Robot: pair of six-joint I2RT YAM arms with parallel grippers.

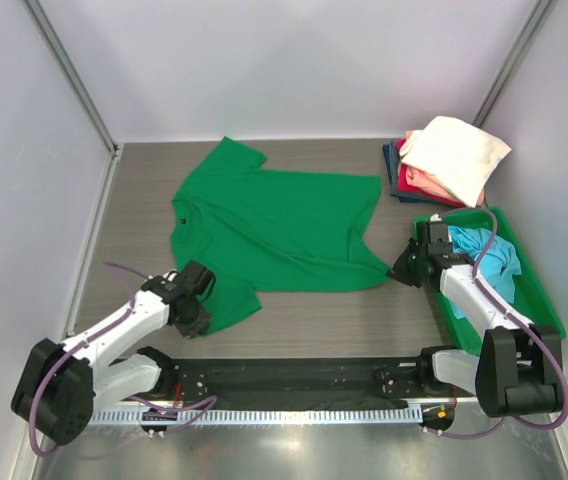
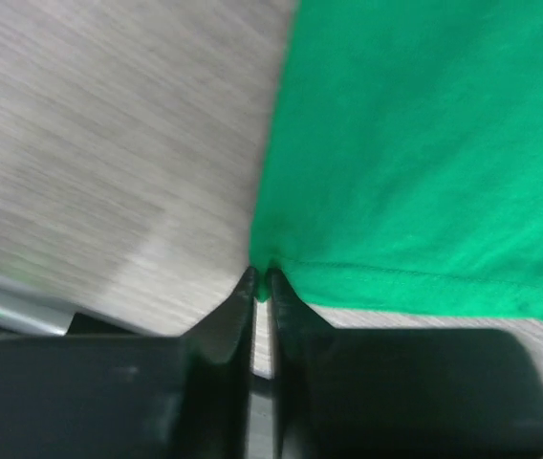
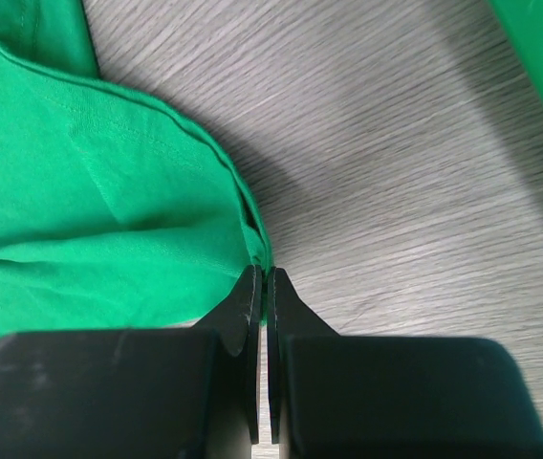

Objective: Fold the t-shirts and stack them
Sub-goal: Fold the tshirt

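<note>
My right gripper carries the hem corner outward, over the middle of the hem [image 1: 364, 230] [image 3: 95, 81], and releases it next, since the shirt's near side lies unfolded.
A bright green t-shirt [image 1: 279, 225] lies spread on the table, neck to the left. My left gripper [image 1: 201, 300] is shut on its near left sleeve corner; the left wrist view shows the green cloth [image 2: 424, 143] pinched between the tips [image 2: 262, 279]. My right gripper [image 1: 402, 268] is shut on the shirt's near right hem corner; the right wrist view shows the cloth [image 3: 90, 201] gathered into the tips [image 3: 260, 277]. A folded stack with a cream shirt [image 1: 456, 155] on top of pink-red [image 1: 421, 184] and navy ones sits at the back right. A light blue shirt [image 1: 488, 262] lies in the bin.
A rigid green plastic bin [image 1: 544, 300] stands at the right edge, beside my right arm; its rim shows in the right wrist view [image 3: 539, 67]. White walls close in the table on the left, back and right. A black rail runs along the near edge.
</note>
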